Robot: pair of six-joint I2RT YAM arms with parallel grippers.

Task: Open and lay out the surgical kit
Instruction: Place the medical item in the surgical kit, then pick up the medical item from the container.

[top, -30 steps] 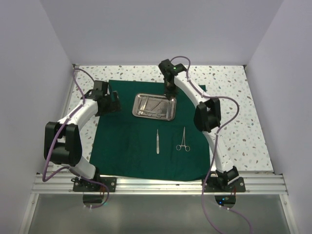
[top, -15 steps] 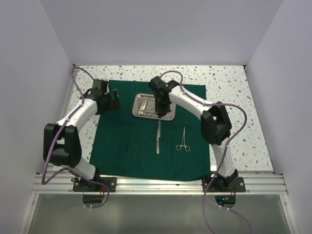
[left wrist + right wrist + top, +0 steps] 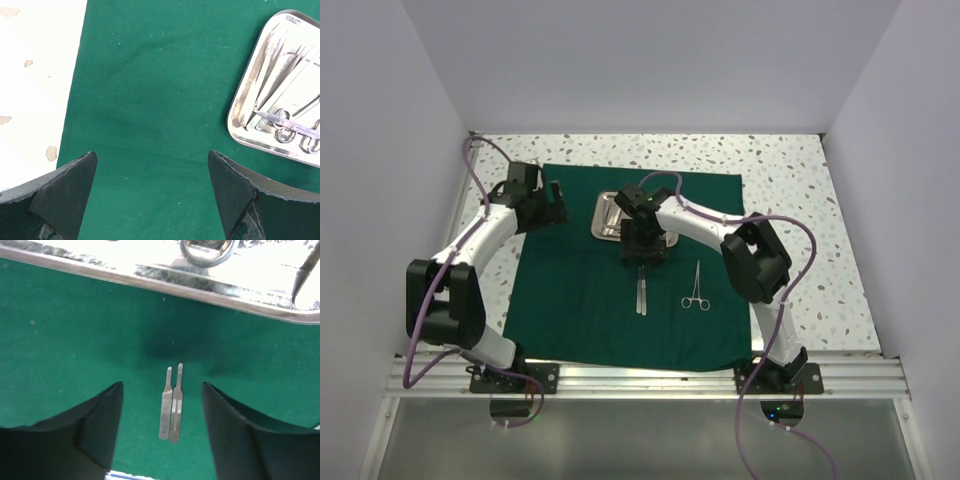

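The tray still holds instruments, so I should next move my right gripper outward and to the right in the top view and lower it into the tray's near corner (image 3: 671, 238) (image 3: 304, 290).
The dark green cloth (image 3: 570, 300) lies spread flat on the table. The steel tray (image 3: 605, 215) sits at its far middle, partly hidden by my right arm. In the left wrist view the tray (image 3: 240, 117) holds several instruments. Two slim steel handles (image 3: 641, 292) lie side by side on the cloth, and ring-handled forceps (image 3: 696, 287) lie to their right. My right gripper (image 3: 642, 256) hovers just in front of the tray, open, and holds nothing. The right wrist view shows both handles (image 3: 171, 405) lying free between its fingers. My left gripper (image 3: 550, 206) is open over bare cloth (image 3: 150, 100), left of the tray.
The speckled tabletop (image 3: 800, 250) shows around the cloth on the left, far and right sides. White walls close in on three sides. An aluminium rail (image 3: 650, 378) with both arm bases runs along the near edge.
My right gripper came from over the tray toward the near side, carrying a slim handle, then opened. That handle now lies beside the one that was there. The left arm barely moved.
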